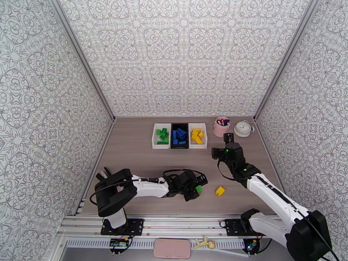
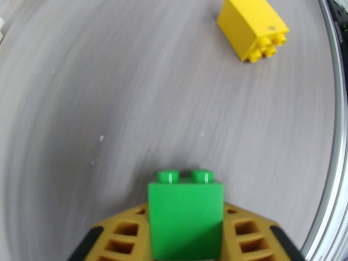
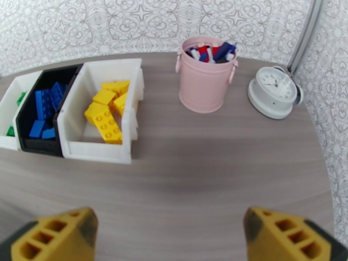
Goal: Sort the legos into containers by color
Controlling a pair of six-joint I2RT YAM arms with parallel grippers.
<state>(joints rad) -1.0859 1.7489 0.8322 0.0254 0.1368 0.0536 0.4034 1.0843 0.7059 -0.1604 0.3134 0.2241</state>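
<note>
The held lego is green too. My left gripper should carry it up and outward next, turning toward the bins, over the white bin with green legos.
My left gripper (image 1: 196,189) is shut on a green lego (image 2: 186,216), held low over the table at the near middle; the same green lego (image 1: 198,188) pokes out of its fingers in the top view. A loose yellow lego (image 1: 220,191) lies on its side just to the right, also the yellow lego (image 2: 252,26) in the left wrist view. At the back stand three bins: a white one (image 1: 155,142) with green legos, a black one (image 1: 172,127) with blue legos, a white one (image 1: 203,142) with yellow legos. My right gripper (image 3: 169,233) is open, above bare table in front of the bins.
A pink cup of pens (image 1: 222,126) and a round white clock (image 1: 243,128) stand at the back right, beside the bins. Patterned walls close in three sides. A metal rail (image 1: 174,222) runs along the near edge.
</note>
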